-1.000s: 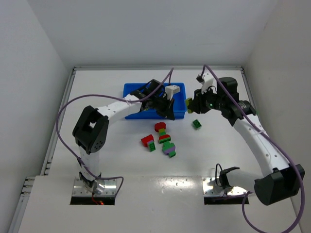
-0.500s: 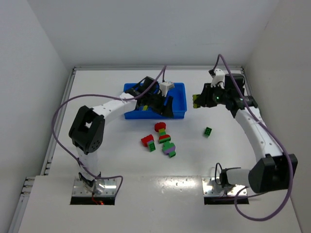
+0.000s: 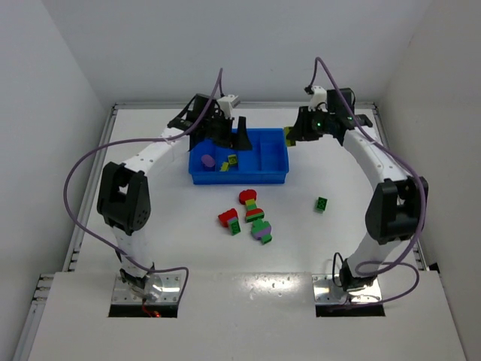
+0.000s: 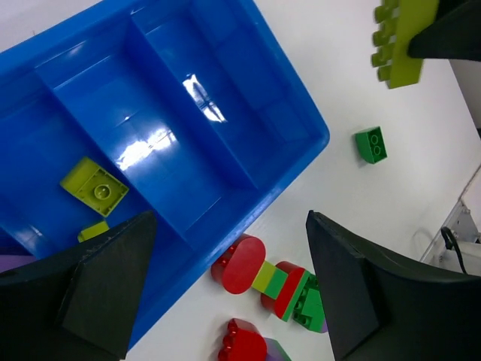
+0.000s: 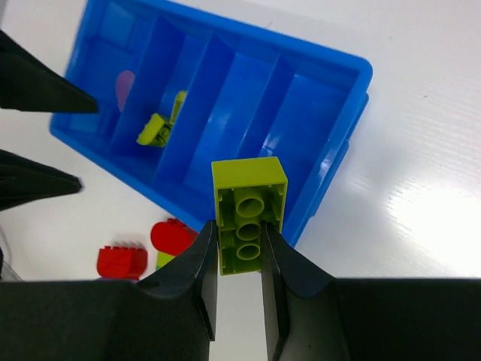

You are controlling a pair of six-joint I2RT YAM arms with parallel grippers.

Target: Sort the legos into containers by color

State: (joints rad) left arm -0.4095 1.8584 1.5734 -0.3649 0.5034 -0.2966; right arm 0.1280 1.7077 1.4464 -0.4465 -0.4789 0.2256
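Note:
The yellow-green brick (image 5: 248,201) should go in with the matching yellow-green legos, so my right gripper next moves to the left in the top view over the second container (image 5: 163,122), goes down and lets go of it.
The blue tray (image 3: 259,177) holds four containers side by side. A purple lego (image 3: 206,159) lies in the leftmost one, and two yellow-green legos (image 3: 228,162) lie in the one beside it. My left gripper (image 3: 234,137) hangs open above the tray's back edge with nothing between its fingers. My right gripper (image 5: 240,242) is shut on a yellow-green brick (image 5: 248,201), held above the tray's right end (image 3: 286,159). A green brick (image 3: 322,204) lies alone on the table. Mixed stacks of red, green and purple legos (image 3: 250,216) lie in front of the tray.
White walls close in the table on the left, the back and the right. Purple cables loop from both arms. In the left wrist view the red stack (image 4: 240,265) lies just off the tray's front wall (image 4: 289,180).
My left gripper has opened and pulled up and back from the tray. My right gripper carried its yellow-green brick back and left to the tray's right end. The green brick shifted right.

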